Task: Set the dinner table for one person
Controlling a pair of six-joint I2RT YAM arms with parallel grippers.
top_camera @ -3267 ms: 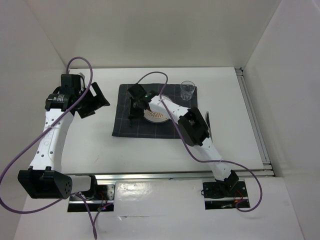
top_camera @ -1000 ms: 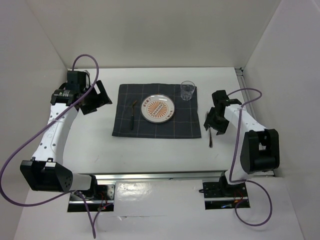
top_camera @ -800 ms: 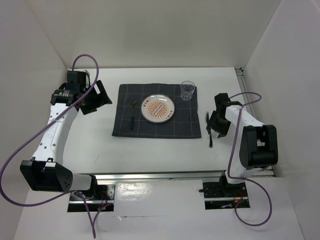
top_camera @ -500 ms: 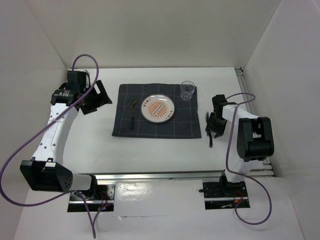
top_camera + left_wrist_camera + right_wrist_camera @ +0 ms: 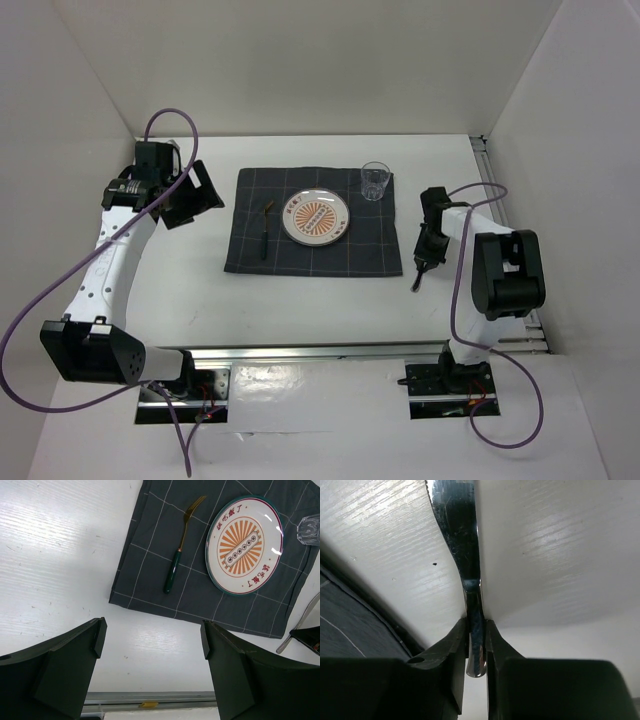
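Observation:
The fork (image 5: 264, 228) lies opposite, so the robot's right gripper will next carry the knife to the left in the top view, onto the bare part of the mat beside the plate, and then let go of it.
The white dinner table (image 5: 300, 305) carries a dark grey checked mat (image 5: 300, 258). On the mat lie an orange-patterned plate (image 5: 316, 219) and a dark-handled gold fork (image 5: 264, 228), with a clear glass (image 5: 375, 181) at its far right corner. My right gripper (image 5: 426, 248) is down at the table just right of the mat, shut on a silver utensil (image 5: 462, 540) that lies on the table; its blade (image 5: 416, 285) points away from me. My left gripper (image 5: 190, 195) is open and empty, left of the mat. The left wrist view shows the fork (image 5: 177, 555), plate (image 5: 244, 545) and utensil (image 5: 300, 625).
A metal rail (image 5: 505, 240) runs along the table's right edge, another along the near edge (image 5: 340, 350). White walls enclose the table on three sides. The mat's corner (image 5: 345, 630) lies close left of my right gripper (image 5: 475, 640).
My right arm left the fork on the mat, swung to the utensil right of the mat, lowered and closed on it. The utensil has tilted slightly. The left arm barely moved.

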